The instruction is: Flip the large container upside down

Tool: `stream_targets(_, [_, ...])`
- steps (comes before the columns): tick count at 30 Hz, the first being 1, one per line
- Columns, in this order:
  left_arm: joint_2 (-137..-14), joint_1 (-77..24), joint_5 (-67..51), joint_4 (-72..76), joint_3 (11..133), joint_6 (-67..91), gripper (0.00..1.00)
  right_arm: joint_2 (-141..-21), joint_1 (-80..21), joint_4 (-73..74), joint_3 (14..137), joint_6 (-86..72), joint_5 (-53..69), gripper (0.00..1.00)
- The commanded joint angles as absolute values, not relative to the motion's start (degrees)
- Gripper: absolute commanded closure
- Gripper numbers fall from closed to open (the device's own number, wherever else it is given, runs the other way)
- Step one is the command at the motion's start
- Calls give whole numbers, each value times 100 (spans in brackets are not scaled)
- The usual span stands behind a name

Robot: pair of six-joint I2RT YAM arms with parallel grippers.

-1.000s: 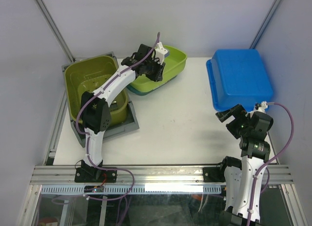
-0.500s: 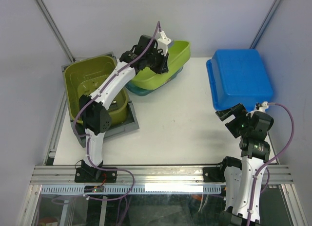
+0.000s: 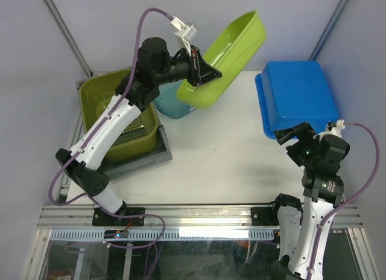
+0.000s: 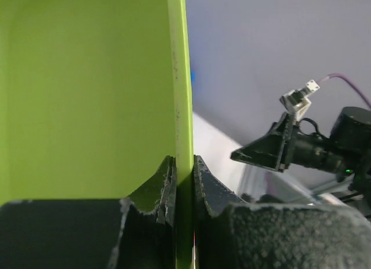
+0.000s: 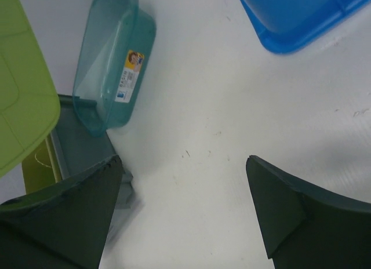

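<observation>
The lime green container (image 3: 229, 54) turns over next as my left gripper brings it down and back, then releases its rim above the bare, empty tabletop patch.
My left gripper (image 3: 199, 69) is shut on the rim of a lime green container (image 3: 229, 54) and holds it high above the back of the table, tilted steeply on edge. In the left wrist view the rim (image 4: 184, 106) is pinched between both fingers of that gripper (image 4: 184, 170). My right gripper (image 3: 289, 135) is open and empty above the table (image 3: 223, 153), by the near edge of a blue bin (image 3: 295, 96) that lies upside down at the right. In the right wrist view the gripper (image 5: 182, 164) spans bare table.
A large olive green bin (image 3: 114, 111) sits upright on a grey tray (image 3: 154, 156) at the left. A small teal container (image 3: 172, 105) lies beneath the lifted one; it also shows in the right wrist view (image 5: 113, 77). Walls close the back and sides.
My left arm has lifted the lime green container off the teal one and tilted it up toward the right. The right arm has shifted slightly.
</observation>
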State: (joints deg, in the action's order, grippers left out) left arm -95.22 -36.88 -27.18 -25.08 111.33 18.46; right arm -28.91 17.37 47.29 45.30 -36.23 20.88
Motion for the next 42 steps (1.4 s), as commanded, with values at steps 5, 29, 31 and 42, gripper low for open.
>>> stream_targets(5, [-8527, -3785, -3139, 1460, 8750, 5220, 100, -3188, 1536, 5343, 6746, -2998, 670, 8])
stream_targets(29, [-9269, -4575, -1115, 7872, 4997, 10188, 100, -2787, 1125, 5331, 7255, -2815, -290, 6])
stream_targets(31, [-9331, -4589, -929, 7930, 4903, 10224, 100, -2770, 1115, 5345, 7249, -2808, -300, 6])
stream_targets(42, [-9210, -4721, -87, 7333, 4247, 10085, 100, -2681, 1035, 5386, 7114, -2789, -337, 6])
